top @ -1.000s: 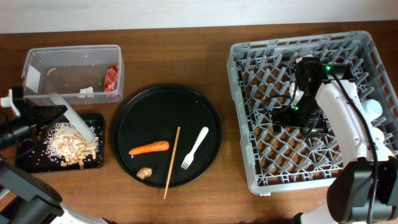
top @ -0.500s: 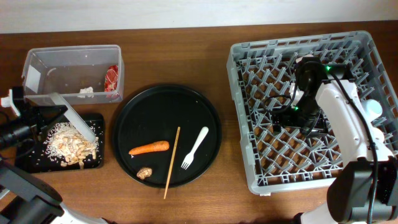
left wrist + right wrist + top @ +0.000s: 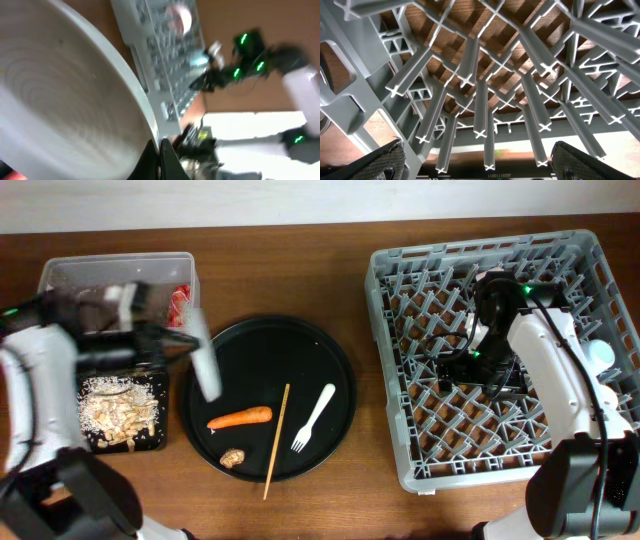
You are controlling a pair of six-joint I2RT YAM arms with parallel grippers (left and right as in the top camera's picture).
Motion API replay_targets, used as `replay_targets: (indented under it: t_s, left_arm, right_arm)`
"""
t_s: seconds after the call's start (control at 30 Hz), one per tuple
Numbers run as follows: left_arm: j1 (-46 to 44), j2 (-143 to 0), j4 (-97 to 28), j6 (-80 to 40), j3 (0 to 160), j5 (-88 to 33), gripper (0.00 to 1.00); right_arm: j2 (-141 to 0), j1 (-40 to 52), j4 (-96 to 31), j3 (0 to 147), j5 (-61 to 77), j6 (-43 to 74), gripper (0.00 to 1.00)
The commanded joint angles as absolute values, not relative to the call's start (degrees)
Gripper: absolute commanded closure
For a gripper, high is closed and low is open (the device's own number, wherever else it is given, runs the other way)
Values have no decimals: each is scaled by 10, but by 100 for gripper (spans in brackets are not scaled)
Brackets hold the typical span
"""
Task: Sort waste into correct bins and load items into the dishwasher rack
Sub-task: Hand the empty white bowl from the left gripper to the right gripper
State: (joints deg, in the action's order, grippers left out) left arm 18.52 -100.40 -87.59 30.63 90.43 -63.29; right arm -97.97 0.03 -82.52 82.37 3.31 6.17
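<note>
The round tray's bare far part [image 3: 293,363] is below my left gripper, to the right in the overhead view. I should move my left gripper over it next, then lower, tilt the plate [image 3: 206,366] flat and let go.
My left gripper [image 3: 172,340] is shut on the rim of the pale plate [image 3: 206,366], which it holds tilted on edge over the left rim of the round tray. In the left wrist view the plate [image 3: 60,90] fills the left part of the frame and the fingers [image 3: 158,159] pinch its rim. My right gripper [image 3: 468,366] is open and empty inside the grey dishwasher rack [image 3: 400,350], above the pegs [image 3: 480,100]. The carrot [image 3: 240,418], brown lump [image 3: 232,457] and white fork [image 3: 313,417] lie on the round tray. Rice bits [image 3: 118,408] fill the shallow black tray [image 3: 160,442]. A red wrapper [image 3: 180,304] lies in the clear tub [image 3: 60,275].
The round black tray [image 3: 268,340] sits mid-table with a wooden chopstick [image 3: 276,440] across it. A light-blue cup [image 3: 600,352] shows at the rack's right side. Bare wood lies between the round tray and the rack.
My left arm has swung right from the shallow black tray, carrying the plate over the round tray's left rim. The right arm has not moved.
</note>
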Motion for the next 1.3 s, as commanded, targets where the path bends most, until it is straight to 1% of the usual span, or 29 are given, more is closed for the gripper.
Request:
replay_targets:
  t_s: [0.0, 0.07, 0.17, 0.23, 0.43, 0.57, 0.83, 0.87, 0.9, 0.93, 0.97, 1.03, 1.13, 1.27]
  left_arm:
    - [93, -994, -797, 184, 902, -506, 100]
    - [39, -994, -733, 107, 902, -429, 100]
    - [-45, -994, -657, 22, 902, -310, 100]
    - [-96, -997, -626, -17, 900, -245, 100]
    - [-228, -1028, -594, -72, 900, -129, 100]
    - [-278, -1077, -589, -83, 900, -105, 100]
    - [-316, -1122, -570, -83, 900, -105, 99]
    - [-317, -1122, -571, -83, 900, -105, 93]
    - [-317, -1122, -573, -83, 901, -105, 71]
    - [-317, -1121, -578, -83, 904, -105, 55]
    - [-316, -1121, -583, -83, 908, -105, 47]
    - [-308, -1118, -608, -83, 930, -105, 42]
    - [-276, -1099, -674, -83, 970, -99, 41]
    - [-207, -1055, -756, -83, 990, -49, 40]
  right_arm:
    - [-971, -1, -825, 821, 38, 64, 4]
    - [-971, -1, -825, 821, 38, 64, 3]
    - [-971, -1, -825, 821, 38, 64, 4]
    - [-971, -1, -825, 821, 38, 64, 3]
    - [-971, -1, -825, 821, 38, 64, 3]
    - [-971, -1, -825, 821, 38, 64, 3]
    - [-971, -1, -825, 821, 38, 64, 3]
    - [-971, -1, -825, 821, 38, 64, 3]
    - [-971, -1, -825, 821, 38, 64, 3]
    - [-971, -1, -825, 821, 38, 64, 3]
    - [-971, -1, -825, 821, 38, 64, 3]
    - [-971, -1, -825, 821, 38, 64, 3]
    - [-971, -1, -825, 821, 39, 64, 2]
    - [-971, 0, -823, 822, 42, 64, 2]
